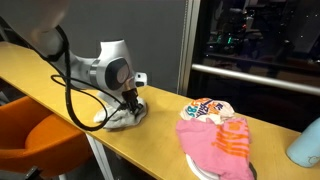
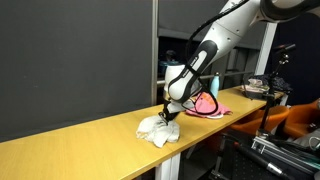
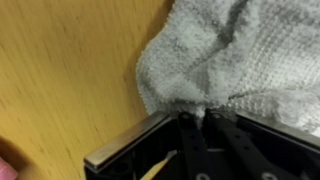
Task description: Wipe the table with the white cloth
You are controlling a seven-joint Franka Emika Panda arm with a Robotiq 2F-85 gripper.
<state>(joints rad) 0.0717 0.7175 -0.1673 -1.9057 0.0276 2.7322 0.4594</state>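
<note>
My gripper will next carry the cloth low across the table toward its edge by the orange chair, then release it.
The white cloth (image 1: 122, 116) lies crumpled on the wooden table (image 1: 60, 80). It shows in both exterior views, also as a pale heap (image 2: 158, 129), and fills the upper right of the wrist view (image 3: 235, 60). My gripper (image 1: 129, 101) points down onto the cloth (image 2: 170, 113). In the wrist view the two black fingers (image 3: 197, 120) are closed together with a fold of the cloth pinched between their tips.
A pink cloth with orange letters (image 1: 216, 143) lies on a plate with a patterned item (image 1: 205, 108) further along the table; it also shows as a pink patch (image 2: 207, 104). A pale blue object (image 1: 306, 146) stands at the table's far end. An orange chair (image 1: 35, 140) stands below the table edge.
</note>
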